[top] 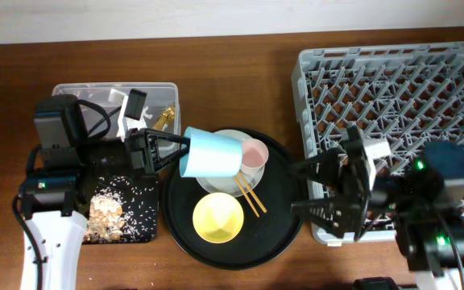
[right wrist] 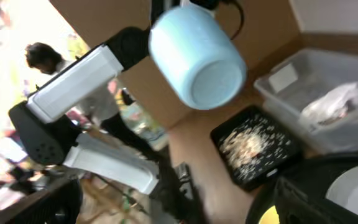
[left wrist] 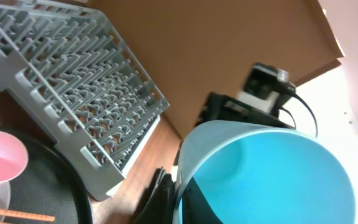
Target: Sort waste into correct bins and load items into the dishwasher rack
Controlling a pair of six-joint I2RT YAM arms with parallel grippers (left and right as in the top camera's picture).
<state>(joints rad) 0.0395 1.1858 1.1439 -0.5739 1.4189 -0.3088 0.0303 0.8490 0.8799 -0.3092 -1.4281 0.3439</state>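
Note:
I need to move my right gripper to the left in the overhead view, around the small blue cup's free base, because my left gripper pinches only the cup's rim.
My left gripper is shut on the rim of the small blue cup and holds it on its side above the left of the round black tray. In the left wrist view the blue cup fills the right, its wall pinched between the jaws. It also shows in the right wrist view. The pink cup, grey-white plate, chopsticks and yellow bowl lie on the round tray. My right gripper is open and empty at the tray's right edge, next to the grey rack.
The clear box at back left holds the white tissue and the gold wrapper. The shallow black tray in front of it holds food scraps. The round black tray sits mid-table.

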